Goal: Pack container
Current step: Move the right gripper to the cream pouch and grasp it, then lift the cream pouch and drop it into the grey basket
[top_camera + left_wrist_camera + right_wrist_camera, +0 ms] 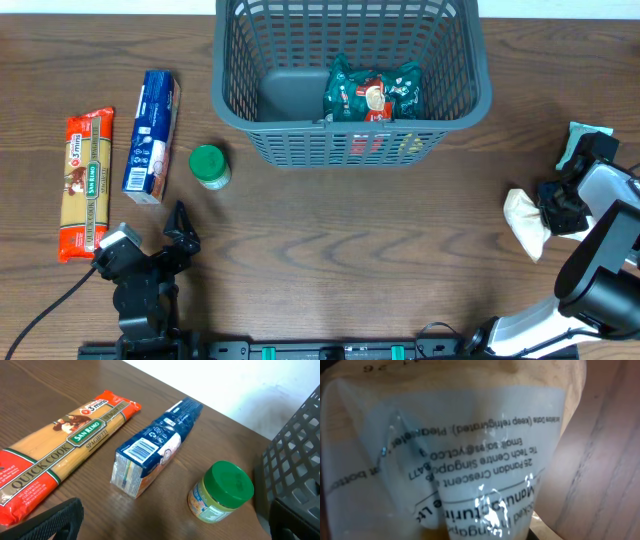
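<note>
The space above the green packet is empty, so my right gripper should bring the bag up over the basket's rim, down onto the right half of that packet, and release it.
The container (340, 148), a dark grey lattice basket, stands at the back centre with a green snack packet (372, 92) inside. At the right edge my right gripper (553, 212) is shut on a white plastic bag (524, 222). In the right wrist view the creased bag (470, 450) with its printed label fills the frame and hides the fingers. My left gripper (183, 232) stands open at the front left with nothing in it. Ahead of it lie a spaghetti pack (65, 455), a blue box (155, 445) and a green-lidded jar (222, 492).
The spaghetti pack (85, 180), blue box (151, 135) and jar (210, 166) sit left of the basket. A teal item (580, 140) lies behind the right arm. The basket wall (295, 455) rises just right of the jar.
</note>
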You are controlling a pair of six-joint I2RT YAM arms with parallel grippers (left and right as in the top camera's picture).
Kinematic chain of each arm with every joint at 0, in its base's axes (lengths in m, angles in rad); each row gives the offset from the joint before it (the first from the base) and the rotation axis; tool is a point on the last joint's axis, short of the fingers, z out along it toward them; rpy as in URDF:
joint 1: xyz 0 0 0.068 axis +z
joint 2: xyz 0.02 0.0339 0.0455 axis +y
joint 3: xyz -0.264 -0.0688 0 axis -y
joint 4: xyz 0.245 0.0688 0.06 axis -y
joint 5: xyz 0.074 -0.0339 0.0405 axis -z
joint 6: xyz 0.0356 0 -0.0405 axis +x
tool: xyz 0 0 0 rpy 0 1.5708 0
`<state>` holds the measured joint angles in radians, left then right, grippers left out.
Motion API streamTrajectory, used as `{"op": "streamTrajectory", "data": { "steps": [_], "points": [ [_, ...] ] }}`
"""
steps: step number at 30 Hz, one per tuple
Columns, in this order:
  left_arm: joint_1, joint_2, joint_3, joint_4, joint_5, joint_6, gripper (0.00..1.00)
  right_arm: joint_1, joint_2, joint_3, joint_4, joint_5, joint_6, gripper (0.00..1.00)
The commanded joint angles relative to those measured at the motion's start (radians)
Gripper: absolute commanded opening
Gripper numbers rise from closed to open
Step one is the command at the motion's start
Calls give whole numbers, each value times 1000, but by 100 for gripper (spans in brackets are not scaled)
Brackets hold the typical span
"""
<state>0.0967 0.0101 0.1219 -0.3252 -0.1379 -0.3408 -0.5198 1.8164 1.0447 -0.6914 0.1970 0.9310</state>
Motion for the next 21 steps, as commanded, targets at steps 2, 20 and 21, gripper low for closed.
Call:
{"op": "streamTrajectory", "data": {
  "steps": [2, 20, 21],
  "points": [
    [5, -6, -21, -5, -4, -5, 99, -2, -82, 55, -5, -48, -109, 1],
    [5, -6, -21, -5, -4, -5, 98, 151, -465, 552, -50, -222, -446, 1],
    [5, -6, -21, -5, -4, -5, 98, 181, -467, 576, -50, -237, -484, 1]
  ]
}}
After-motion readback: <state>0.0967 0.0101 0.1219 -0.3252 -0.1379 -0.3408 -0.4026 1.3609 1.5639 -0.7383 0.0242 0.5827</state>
